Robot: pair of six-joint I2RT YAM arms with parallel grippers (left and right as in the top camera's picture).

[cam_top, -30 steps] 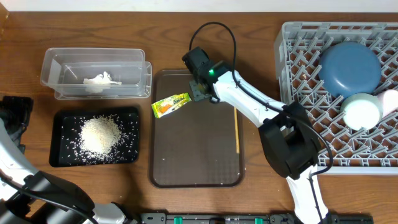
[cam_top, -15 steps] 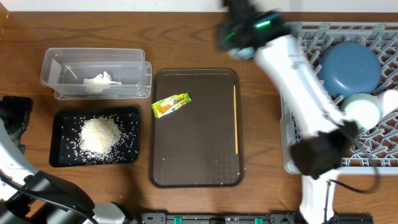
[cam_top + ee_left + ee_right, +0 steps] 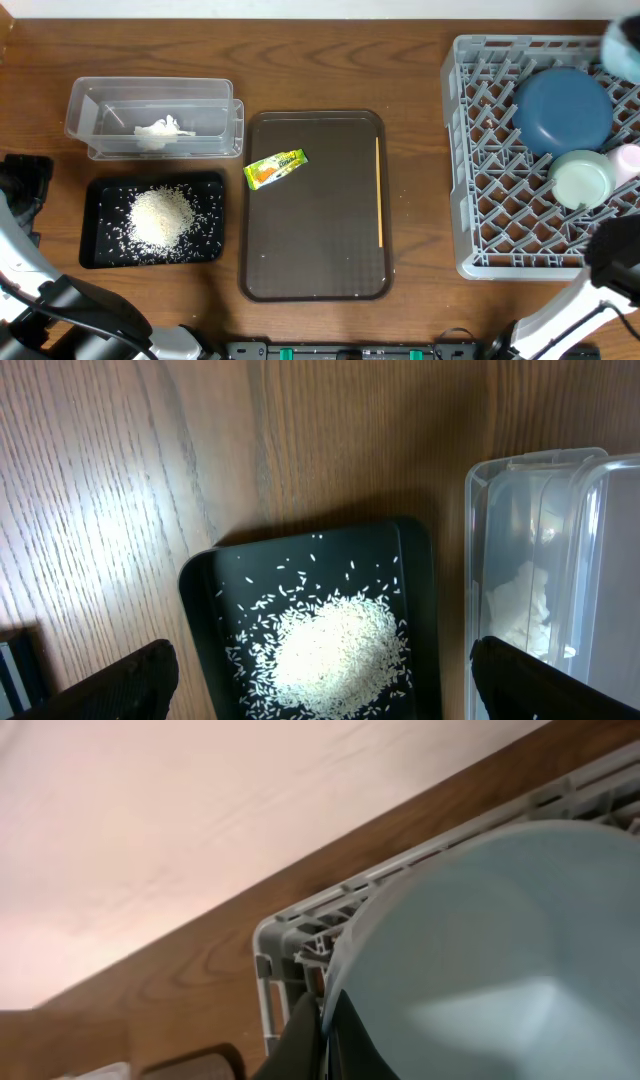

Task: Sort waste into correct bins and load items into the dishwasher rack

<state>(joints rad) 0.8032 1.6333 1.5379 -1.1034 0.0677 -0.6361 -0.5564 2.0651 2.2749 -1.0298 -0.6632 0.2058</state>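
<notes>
My right gripper is holding the light-blue bowl and next needs to bring it back, lower it onto the rack's free pegs beside the dark-blue dish, below and back, and release it.
My right gripper [image 3: 325,1012] is shut on the rim of the small light-blue bowl [image 3: 480,960], above the far corner of the grey rack [image 3: 290,935]. Overhead, the bowl is a blur [image 3: 625,40] at the top right. The rack [image 3: 480,150] holds the dark-blue dish [image 3: 562,108], the teal bowl [image 3: 582,178] and the pink cup [image 3: 628,165]. The wrapper [image 3: 275,168] and the wooden stick [image 3: 379,190] lie on the brown tray [image 3: 315,250]. My left gripper [image 3: 320,665] is open to the left of the black tray [image 3: 200,590].
The tissue [image 3: 162,132] lies in the clear tub [image 3: 150,95], just behind the black tray [image 3: 95,255] with the rice heap [image 3: 160,218]. My left arm [image 3: 20,190] stands at the table's left edge. The right arm's base [image 3: 610,265] is at the rack's near left corner.
My right arm has swung from the far edge of the brown tray, near the wrapper, to the right across the rack, almost out of the overhead view. The left arm has not moved.
</notes>
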